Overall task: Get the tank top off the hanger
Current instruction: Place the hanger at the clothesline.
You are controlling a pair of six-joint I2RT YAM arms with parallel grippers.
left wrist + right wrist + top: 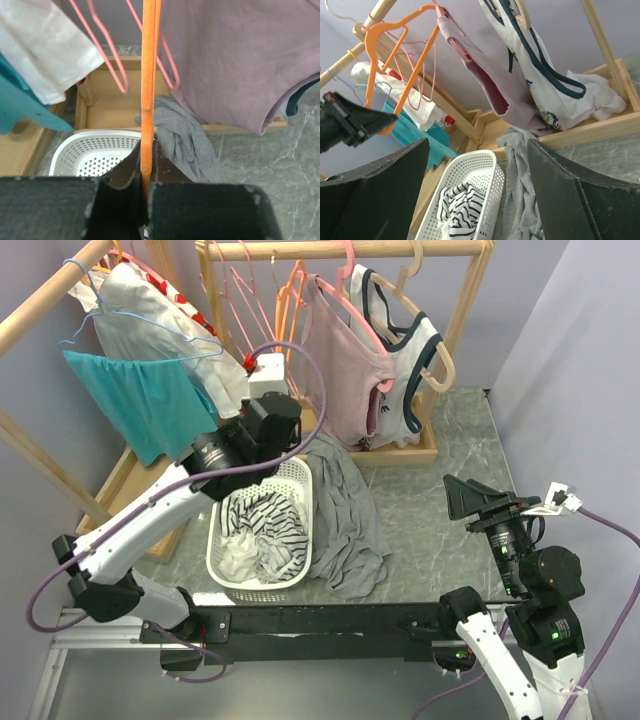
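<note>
I will next swing the hanger's lower bar outward toward the wooden bar with my left gripper and let go, since the hanger is bare.
The orange hanger hangs bare from the wooden rail, and my left gripper is shut on its lower bar. From the right wrist view, that gripper pinches the hanger's bottom corner. The grey tank top lies crumpled on the table, draped against the right side of the white basket; it also shows below the hanger. My right gripper hovers open over the table's right side, its jaws wide apart with nothing between them.
A pink top on a pink hanger and a white top with navy trim hang on the right rack. Teal and white garments hang on the left rack. The basket holds striped laundry.
</note>
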